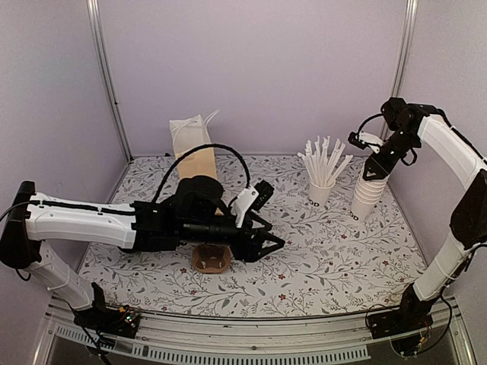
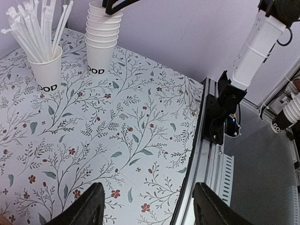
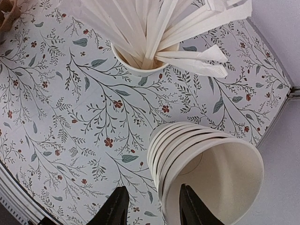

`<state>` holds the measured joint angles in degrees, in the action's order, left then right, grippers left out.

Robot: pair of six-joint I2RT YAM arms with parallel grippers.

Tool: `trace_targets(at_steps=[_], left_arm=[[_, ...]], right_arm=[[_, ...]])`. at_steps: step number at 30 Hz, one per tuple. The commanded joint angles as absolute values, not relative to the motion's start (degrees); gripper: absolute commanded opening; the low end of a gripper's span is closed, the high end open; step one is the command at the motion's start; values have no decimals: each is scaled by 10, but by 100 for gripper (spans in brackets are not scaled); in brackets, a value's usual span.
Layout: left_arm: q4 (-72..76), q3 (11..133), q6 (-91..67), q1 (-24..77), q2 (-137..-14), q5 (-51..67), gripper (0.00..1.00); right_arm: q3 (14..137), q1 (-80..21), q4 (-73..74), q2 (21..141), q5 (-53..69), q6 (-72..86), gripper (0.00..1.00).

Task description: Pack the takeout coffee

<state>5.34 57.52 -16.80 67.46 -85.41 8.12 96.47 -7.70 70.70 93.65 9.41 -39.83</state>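
Observation:
The right gripper will stay nearly where it is next and close on the top cup's rim.
No lidded coffee cup shows clearly in any view; the left arm may hide them. A brown paper bag (image 1: 197, 162) stands at the back left. A brown pulp cup carrier (image 1: 211, 260) lies under my left arm, partly hidden. My left gripper (image 1: 275, 235) is open and empty, high over the table's middle, seen also in the left wrist view (image 2: 150, 211). My right gripper (image 1: 376, 169) is open at the top of the stack of lidless white cups (image 3: 206, 173). One finger is outside the top cup's rim and one is over its mouth (image 3: 152, 208).
A white cup of wrapped straws (image 1: 320, 182) stands left of the cup stack (image 1: 367, 196), and both show in the left wrist view (image 2: 47, 70) (image 2: 101, 47). The table's near metal rail (image 2: 206, 154) and the right arm's base (image 2: 224, 112) are close by.

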Motion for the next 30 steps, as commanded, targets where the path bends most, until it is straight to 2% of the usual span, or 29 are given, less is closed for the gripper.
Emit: trace_targets(at_steps=[1,4,8,17,22,24,26,30], left_arm=[[75,573,-172,682,-848,88,67],[78,572,-171,682,-850,90,66],[82,568,-175,682,-850,93,66],[91,559,-180,682,-847,93,66],[96,557,-182,682,-849,95,66],[99,556,-183,683,-851,95,66],[103,559,-182,682,-855,99,66],[111,562,-185,682,-862,104,66]], right_arm=[[974,-77,689,948,73,-385,40],[974,-76,686,952,67,-378,37],[978,-76,686,959,63,-371,29],[984,-77,698,966,56,-360,0],[1027,-76,713,954,34,-361,0],[1030,-77,692,940,-22,-357,0],[1058,-71,723,933,26,-365,0],[1084,-72,737,932,-6,-362,0]])
